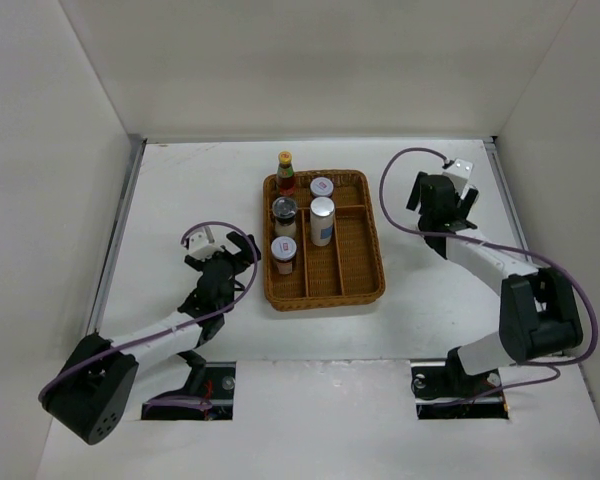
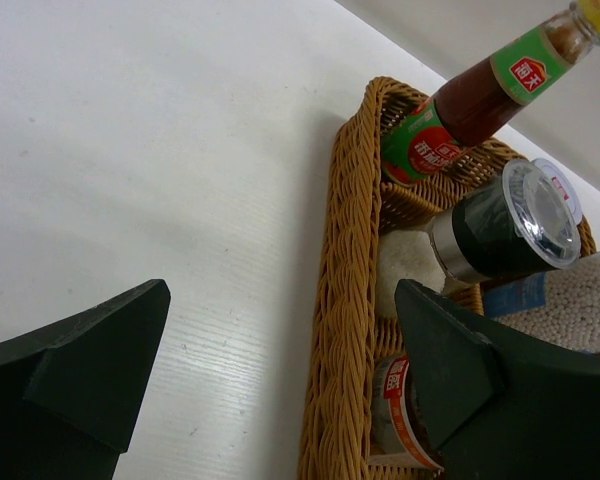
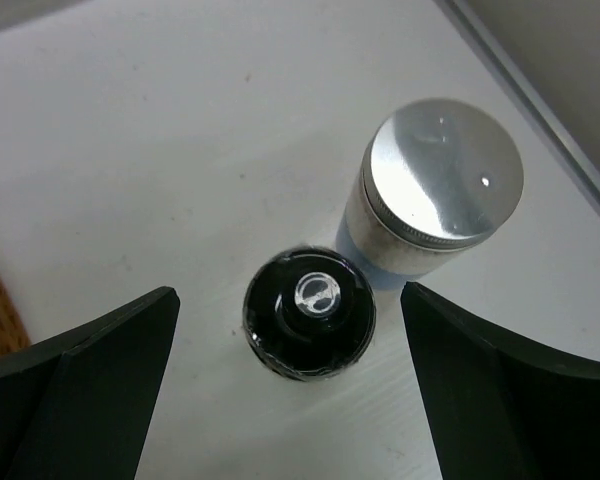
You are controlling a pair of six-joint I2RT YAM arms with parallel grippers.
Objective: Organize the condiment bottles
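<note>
The squat black bottle (image 3: 310, 312) is below my right gripper, between the open fingers, so my right gripper will go straight down around it next and close on it.
In the top view, a red sauce bottle (image 1: 284, 172), a dark jar (image 1: 285, 212), an orange-labelled jar (image 1: 284, 253), a white-lidded jar (image 1: 322, 187) and a tall white cylinder (image 1: 322, 221) stand in the wicker tray (image 1: 360, 250). My left gripper (image 1: 225, 255) is open and empty left of the tray. In its wrist view the gripper (image 2: 282, 290) faces the tray's rim (image 2: 345, 300), the sauce bottle (image 2: 470, 100) and the dark jar (image 2: 500, 235). My right gripper (image 1: 442, 205) is open, hiding two bottles. In its wrist view the gripper (image 3: 288, 296) straddles the squat black bottle (image 3: 310, 312), beside a silver-capped cylinder (image 3: 442, 190).
White walls enclose the table on the left, back and right. A metal strip (image 3: 540, 110) runs along the table's right edge close to the silver-capped cylinder. The tray's middle and right compartments have bare wicker at their near ends (image 1: 355, 275).
</note>
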